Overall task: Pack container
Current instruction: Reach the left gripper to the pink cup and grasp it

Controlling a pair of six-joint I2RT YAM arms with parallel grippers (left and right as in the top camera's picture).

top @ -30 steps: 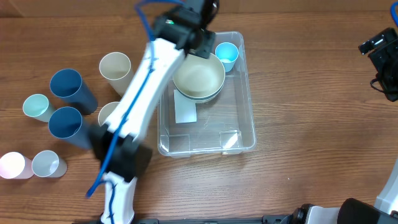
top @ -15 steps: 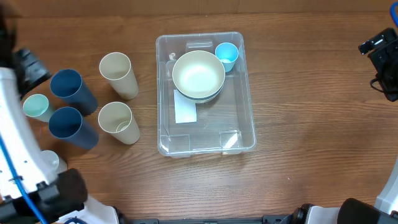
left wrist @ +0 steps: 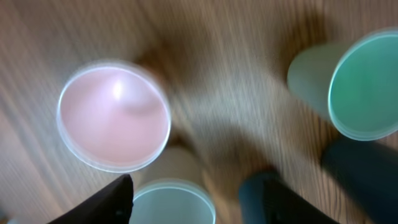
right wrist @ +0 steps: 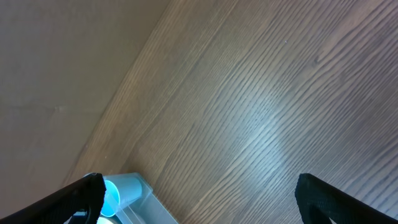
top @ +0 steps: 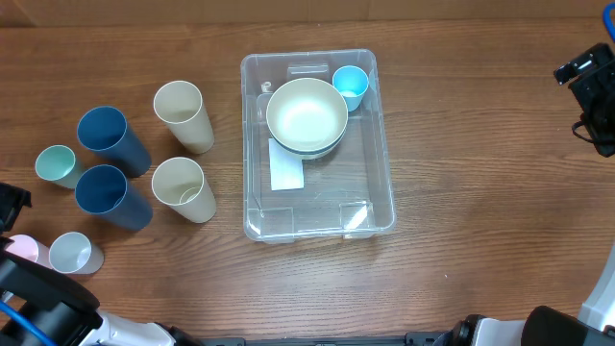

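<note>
My left gripper moves back and lowers onto the near rim of the pink cup [top: 24,254] next, because that cup stands open outside the container [top: 377,183].
The clear container [top: 377,183] sits mid-table with a white label [top: 285,169] on its bottom. Inside it are a cream bowl [top: 307,115] stacked on another bowl and a light blue cup [top: 350,85]; the cup also shows in the right wrist view [right wrist: 118,194]. My left arm [top: 38,300] is at the front left corner. My left gripper [left wrist: 193,210] is open above a pale blue cup [left wrist: 169,204], beside a pink cup [left wrist: 113,117] and a mint cup [left wrist: 364,87]. My right gripper [right wrist: 205,199] is open and empty over bare wood at the far right [top: 584,79].
Left of the container stand two cream cups [top: 183,113] [top: 183,188], two dark blue cups [top: 108,136] [top: 108,194], a mint cup [top: 56,165], a pink cup [top: 19,252] and a pale blue cup [top: 75,253]. A wall runs along the table's back edge [right wrist: 62,74].
My left arm has swung from over the back of the container to the front left corner, above the small cups. The right arm has not moved.
</note>
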